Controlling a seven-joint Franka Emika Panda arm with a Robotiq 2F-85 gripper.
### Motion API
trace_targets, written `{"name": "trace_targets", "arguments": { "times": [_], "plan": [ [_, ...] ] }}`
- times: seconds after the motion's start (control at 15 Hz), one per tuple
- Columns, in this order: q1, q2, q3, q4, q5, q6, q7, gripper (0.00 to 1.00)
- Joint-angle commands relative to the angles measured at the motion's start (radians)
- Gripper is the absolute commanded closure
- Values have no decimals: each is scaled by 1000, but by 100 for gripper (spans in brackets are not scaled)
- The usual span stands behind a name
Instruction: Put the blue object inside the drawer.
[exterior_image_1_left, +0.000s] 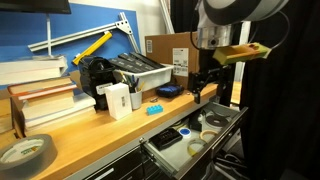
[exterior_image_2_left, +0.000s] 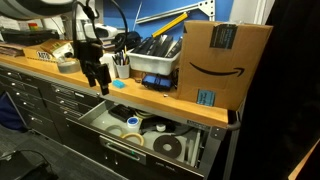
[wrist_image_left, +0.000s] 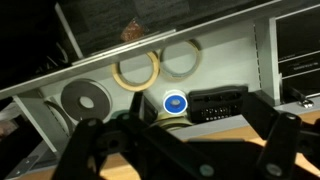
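Note:
I need to move my gripper next from above the drawer (exterior_image_1_left: 160, 156) toward the white box and down around the blue object, because the object lies below my gripper on the box's side.
The small cyan blue object (exterior_image_1_left: 154, 109) lies flat on the wooden bench top, between the white box (exterior_image_1_left: 117, 98) and a dark navy dish (exterior_image_1_left: 168, 90). It does not show in the wrist view. The grey drawer (exterior_image_1_left: 160, 156) stands pulled open under the bench in both exterior views (exterior_image_2_left: 140, 152) and fills the wrist view (wrist_image_left: 235, 60). My gripper (exterior_image_1_left: 203, 88) hangs over the bench's front edge above the open drawer, to the right of the blue object. It also shows in an exterior view (exterior_image_2_left: 97, 78). Its fingers (wrist_image_left: 180, 150) are spread wide and empty.
The drawer holds several tape rolls (wrist_image_left: 136, 70), a blue-and-white round piece (wrist_image_left: 174, 102) and a black block (wrist_image_left: 218, 102). Books (exterior_image_1_left: 40, 95), a tape roll (exterior_image_1_left: 25, 152), a white bin (exterior_image_1_left: 135, 70) and a cardboard box (exterior_image_2_left: 222, 60) stand on the bench.

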Motion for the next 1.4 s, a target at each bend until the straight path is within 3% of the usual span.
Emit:
{"name": "trace_targets", "arguments": {
  "times": [0.0, 0.6, 1.33],
  "plan": [
    [11, 205, 45, 150, -9, 79, 88, 0],
    [80, 525, 35, 435, 7, 25, 57, 0],
    [131, 710, 28, 649, 23, -100, 40, 0]
  ]
}}
